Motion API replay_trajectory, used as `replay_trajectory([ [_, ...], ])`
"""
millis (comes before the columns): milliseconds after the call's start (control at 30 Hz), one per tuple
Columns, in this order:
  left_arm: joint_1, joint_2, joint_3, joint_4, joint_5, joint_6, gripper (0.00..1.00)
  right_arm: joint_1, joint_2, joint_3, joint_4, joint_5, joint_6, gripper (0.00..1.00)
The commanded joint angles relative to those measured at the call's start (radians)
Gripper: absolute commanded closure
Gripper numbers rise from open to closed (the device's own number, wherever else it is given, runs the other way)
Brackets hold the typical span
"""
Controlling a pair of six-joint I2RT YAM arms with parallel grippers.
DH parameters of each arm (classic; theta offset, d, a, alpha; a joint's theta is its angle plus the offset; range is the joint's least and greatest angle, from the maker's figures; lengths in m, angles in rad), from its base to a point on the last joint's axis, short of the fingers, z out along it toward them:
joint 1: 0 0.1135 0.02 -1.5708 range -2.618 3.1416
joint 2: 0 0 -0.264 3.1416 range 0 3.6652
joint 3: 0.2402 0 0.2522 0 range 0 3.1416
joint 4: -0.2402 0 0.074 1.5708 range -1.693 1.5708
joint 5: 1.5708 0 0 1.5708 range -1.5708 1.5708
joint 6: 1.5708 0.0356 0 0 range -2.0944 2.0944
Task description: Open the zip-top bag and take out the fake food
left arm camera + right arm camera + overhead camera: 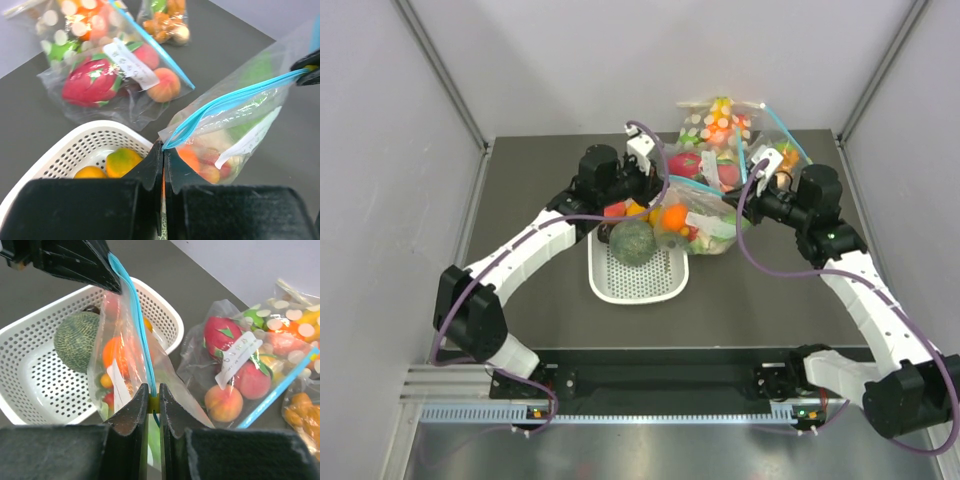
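The right gripper draws the yellow slider outward toward the small bag of orange pieces next, widening the zip-top bag's barely parted zip. It should release only after that, since the bag's opening is still too narrow now.
The zip-top bag hangs stretched between both grippers, partly above the basket's right edge. My left gripper is shut on the bag's corner at one end of the light-blue zip strip. My right gripper is shut on the yellow slider at the strip's other end. The strip's two tracks look slightly parted near the left gripper. The fake food is inside the bag: a round orange fruit, a green piece and small red and yellow pieces. In the top view the left gripper and right gripper face each other.
A white perforated basket holds a grey-green melon and yellow-orange fruit. Behind lie a bag with a pink dragon fruit and peaches, a polka-dot bag and a small bag of orange pieces.
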Motion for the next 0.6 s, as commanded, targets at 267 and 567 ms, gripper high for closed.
replay_trajectory([
  [267,0.071,-0.124,-0.099,0.122,-0.231,-0.044,1.00,-0.051,-0.055,0.020,0.015,0.244,0.049,1.00],
  [567,0.071,-0.136,-0.104,0.113,-0.237,-0.034,1.00,-0.125,-0.045,0.029,0.012,0.325,0.075,1.00],
])
